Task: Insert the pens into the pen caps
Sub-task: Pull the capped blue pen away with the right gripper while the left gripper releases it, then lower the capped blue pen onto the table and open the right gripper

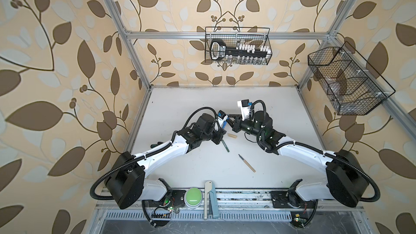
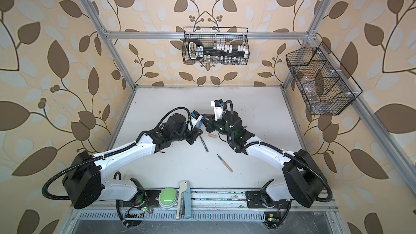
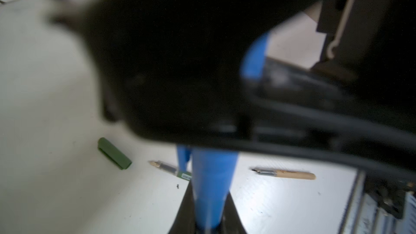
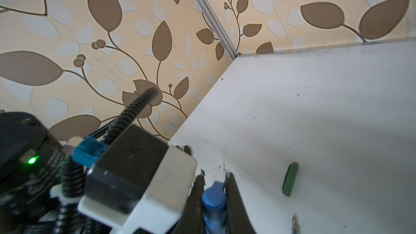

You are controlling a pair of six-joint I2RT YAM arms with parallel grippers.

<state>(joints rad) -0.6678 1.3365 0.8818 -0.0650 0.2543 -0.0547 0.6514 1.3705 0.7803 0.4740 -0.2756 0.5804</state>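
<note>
I will swing my right gripper toward the basket on the right side, turn its fingers downward, lower the capped blue pen (image 4: 213, 196) and let it go on bare tabletop, clear of loose pens.
My left gripper (image 3: 209, 196) is shut on the blue pen (image 3: 212, 172), whose barrel runs on under the blurred black body of my right gripper. My right gripper (image 4: 215, 181) is shut on the blue cap (image 4: 213, 196); its rounded end with the clip shows between the fingers. In both top views the two grippers meet tip to tip above the table's middle. On the table lie a dark green pen (image 1: 225, 146), a tan pen (image 1: 247, 163), a tan cap (image 1: 232, 136) and a dark green cap (image 4: 290, 182). Where pen and cap join is hidden.
A wire basket (image 1: 238, 46) with a black tool hangs on the back wall, and another wire basket (image 1: 346, 82) hangs on the right wall. A green button (image 1: 193, 196) and a beige and blue tool (image 1: 210, 199) sit at the front rail.
</note>
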